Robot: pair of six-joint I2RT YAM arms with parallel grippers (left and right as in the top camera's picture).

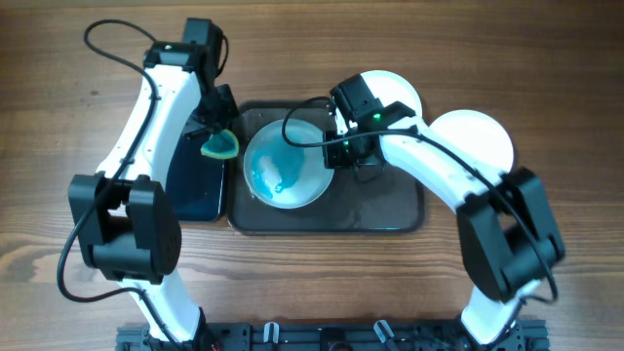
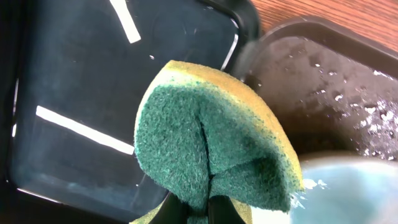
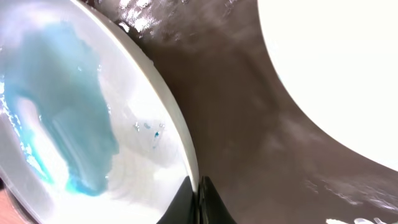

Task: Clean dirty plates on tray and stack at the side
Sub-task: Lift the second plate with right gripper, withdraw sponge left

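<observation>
The plate (image 1: 475, 138) on the table beside the tray lies to my right gripper's right in the overhead view, so I need to lift the white plate by its rim, lower it there and let go.
A white plate (image 1: 285, 167) smeared with blue is held just above the left part of the dark grey-brown tray (image 1: 390, 210). My right gripper (image 1: 330, 148) is shut on this plate's right rim; the right wrist view shows the rim (image 3: 180, 149) pinched between the fingers (image 3: 198, 199). My left gripper (image 1: 216, 136) is shut on a folded green and yellow sponge (image 1: 220, 147), held over the black tray beside the plate's left edge; the sponge (image 2: 211, 146) fills the left wrist view. A second white plate (image 1: 400, 90) sits at the tray's back right, partly hidden by my right arm. A third (image 1: 478, 138) lies on the table right of the tray.
A smaller glossy black tray (image 1: 195, 180) holding liquid stands left of the big tray; it also shows in the left wrist view (image 2: 81, 93). The big tray's bottom is wet (image 2: 348, 93). Wooden table (image 1: 546, 58) surrounds everything.
</observation>
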